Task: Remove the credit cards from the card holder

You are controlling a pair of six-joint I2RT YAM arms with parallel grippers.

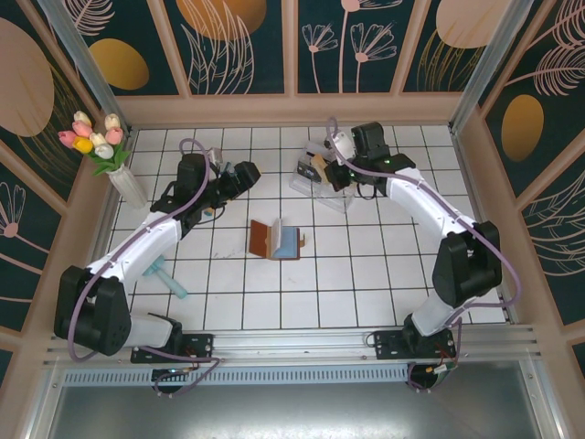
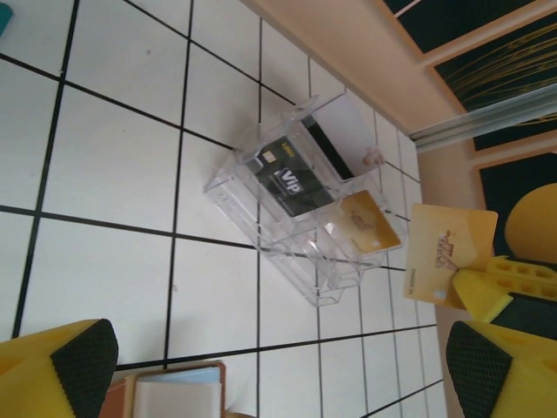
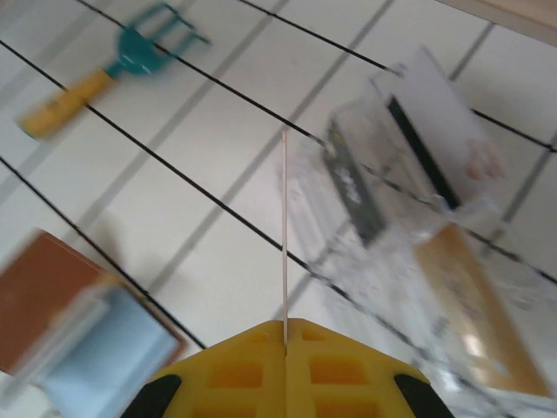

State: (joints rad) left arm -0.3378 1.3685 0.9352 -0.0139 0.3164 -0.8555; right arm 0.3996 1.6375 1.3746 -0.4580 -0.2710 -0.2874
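My right gripper turns next, then lowers its yellowish card over the gold card in the clear box (image 3: 477,313) to release it. That section of the box is open above.
The reddish-brown card holder (image 1: 274,240) lies open on the tiles, its blue-grey pockets facing up; its edge shows in the left wrist view (image 2: 174,390) and, blurred, in the right wrist view (image 3: 74,326). My right gripper (image 3: 285,324) is shut on a yellowish credit card (image 2: 444,252), seen edge-on as a thin line (image 3: 285,226), beside the clear plastic box (image 2: 296,209). In that box lie a dark card (image 2: 291,183) and a gold card (image 2: 370,225). My left gripper (image 2: 278,366) hangs open above the tiles left of the box and behind the card holder, holding nothing.
A white card (image 2: 344,131) stands at the box's far end. A teal-headed garden fork (image 3: 113,70) lies on the tiles to the left. A vase of tulips (image 1: 119,165) stands at the back left. Low walls (image 1: 292,110) ring the tiled floor.
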